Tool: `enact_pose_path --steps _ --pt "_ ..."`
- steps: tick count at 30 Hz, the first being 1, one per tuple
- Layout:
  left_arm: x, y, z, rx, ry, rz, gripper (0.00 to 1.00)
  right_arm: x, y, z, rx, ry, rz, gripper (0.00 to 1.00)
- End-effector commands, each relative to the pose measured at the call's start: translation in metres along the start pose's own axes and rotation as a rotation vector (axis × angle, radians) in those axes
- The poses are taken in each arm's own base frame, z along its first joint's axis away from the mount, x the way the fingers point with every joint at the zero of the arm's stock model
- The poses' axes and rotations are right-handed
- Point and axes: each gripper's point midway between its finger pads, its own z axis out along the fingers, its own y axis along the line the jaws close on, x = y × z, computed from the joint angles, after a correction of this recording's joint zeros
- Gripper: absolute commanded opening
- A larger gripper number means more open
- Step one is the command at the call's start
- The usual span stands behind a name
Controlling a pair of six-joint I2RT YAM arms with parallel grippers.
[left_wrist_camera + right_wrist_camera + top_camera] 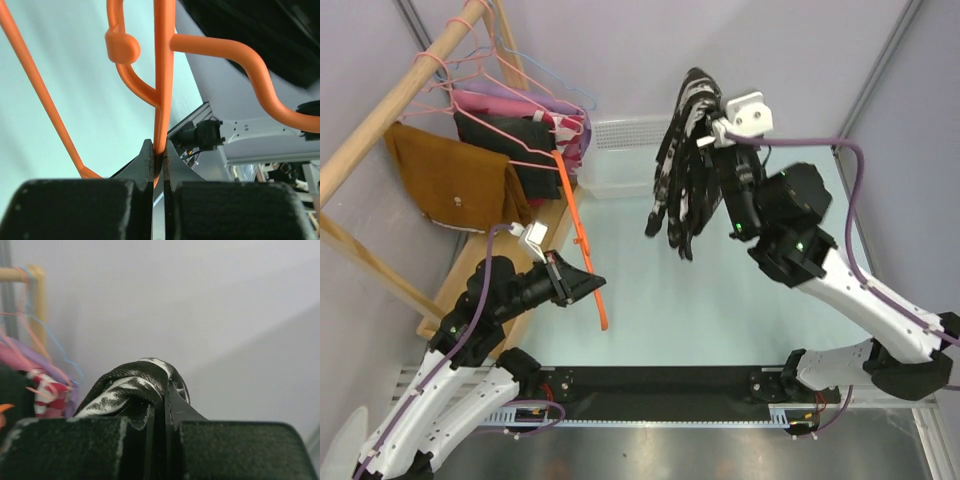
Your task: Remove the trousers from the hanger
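My right gripper swings left in the top view and down to the empty clear bin (624,166) next, to release inside.
My right gripper (708,128) is shut on the black-and-white print trousers (682,175) and holds them high over the table, the cloth hanging down in folds. The trousers drape over the fingers in the right wrist view (135,385). My left gripper (582,283) is shut on the orange hanger (582,240), which is bare and slants over the table's left side. Its bar is pinched between the fingers in the left wrist view (163,100). The rust-brown trousers (455,180) with a small button hang on the wooden rack at the left.
A wooden rack (395,100) at the left carries pink and blue wire hangers (480,65) and dark and pink garments (525,130). A clear bin (615,160) sits at the table's back. Grey walls close in at the sides.
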Motion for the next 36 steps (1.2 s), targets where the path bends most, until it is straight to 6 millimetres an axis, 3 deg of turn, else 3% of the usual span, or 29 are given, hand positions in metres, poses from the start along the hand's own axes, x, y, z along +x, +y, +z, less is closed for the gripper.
enact_pose_path --steps 1,3,7,8,9,10,12,13,15,21,22,25,26,27,29,30,31,32,33,34,35,36 --pt "0.023 0.014 -0.005 -0.039 0.099 -0.022 0.00 0.015 -0.027 0.039 0.060 -0.049 0.076 0.00" --pt "0.025 0.012 -0.006 -0.018 0.106 0.002 0.00 0.037 -0.031 0.056 0.062 -0.029 0.074 0.00" --pt "0.017 -0.001 -0.012 0.031 0.073 0.077 0.00 0.073 -0.066 0.087 0.131 -0.024 0.006 0.00" --pt "0.015 -0.001 -0.013 0.035 0.070 0.102 0.01 0.077 -0.069 0.094 0.128 -0.026 -0.005 0.00" --pt "0.014 -0.003 -0.014 0.037 0.067 0.111 0.00 0.096 -0.064 0.105 0.117 0.004 -0.026 0.00" --pt "0.012 -0.005 -0.014 0.042 0.062 0.120 0.00 0.099 -0.074 0.112 0.130 0.005 -0.062 0.00" --pt "0.011 -0.009 -0.014 0.059 0.065 0.141 0.00 0.114 -0.075 0.122 0.130 0.017 -0.112 0.00" --pt "0.011 -0.011 -0.014 0.068 0.069 0.146 0.00 0.134 -0.075 0.130 0.133 0.048 -0.164 0.00" --pt "0.009 -0.015 -0.013 0.088 0.061 0.160 0.00 0.147 -0.085 0.138 0.165 0.061 -0.198 0.00" --pt "0.004 -0.027 -0.012 0.136 0.070 0.213 0.00 0.154 -0.108 0.156 0.185 0.028 -0.173 0.00" --pt "0.003 -0.029 -0.013 0.142 0.070 0.221 0.00 0.170 -0.101 0.164 0.159 0.050 -0.183 0.00" --pt "0.004 -0.038 -0.014 0.189 0.081 0.230 0.00 0.179 -0.082 0.180 0.120 0.045 -0.218 0.00" --pt "0.002 -0.042 -0.014 0.207 0.074 0.237 0.00 0.204 -0.066 0.187 0.095 0.076 -0.233 0.00" --pt "0.004 -0.045 -0.015 0.224 0.083 0.240 0.00 0.203 -0.052 0.193 0.075 0.062 -0.255 0.00" --pt "0.003 -0.047 -0.015 0.239 0.076 0.249 0.00 0.217 -0.030 0.201 0.047 0.074 -0.271 0.00" --pt "0.004 -0.048 -0.016 0.243 0.076 0.253 0.00 0.256 -0.009 0.208 0.011 0.122 -0.289 0.00" --pt "0.003 -0.049 -0.017 0.245 0.076 0.254 0.00 0.247 0.006 0.216 -0.005 0.097 -0.280 0.00" --pt "0.003 -0.049 -0.017 0.247 0.076 0.255 0.00 0.262 0.021 0.220 -0.027 0.112 -0.281 0.00" --pt "0.003 -0.050 -0.019 0.250 0.075 0.258 0.00 0.301 0.044 0.223 -0.065 0.158 -0.289 0.00" --pt "0.003 -0.051 -0.018 0.250 0.075 0.258 0.00 0.300 0.061 0.228 -0.082 0.148 -0.282 0.00" --pt "0.003 -0.051 -0.019 0.251 0.074 0.257 0.00 0.313 0.075 0.228 -0.097 0.160 -0.280 0.00" --pt "0.002 -0.052 -0.020 0.252 0.071 0.258 0.00 0.346 0.093 0.226 -0.122 0.197 -0.279 0.00"
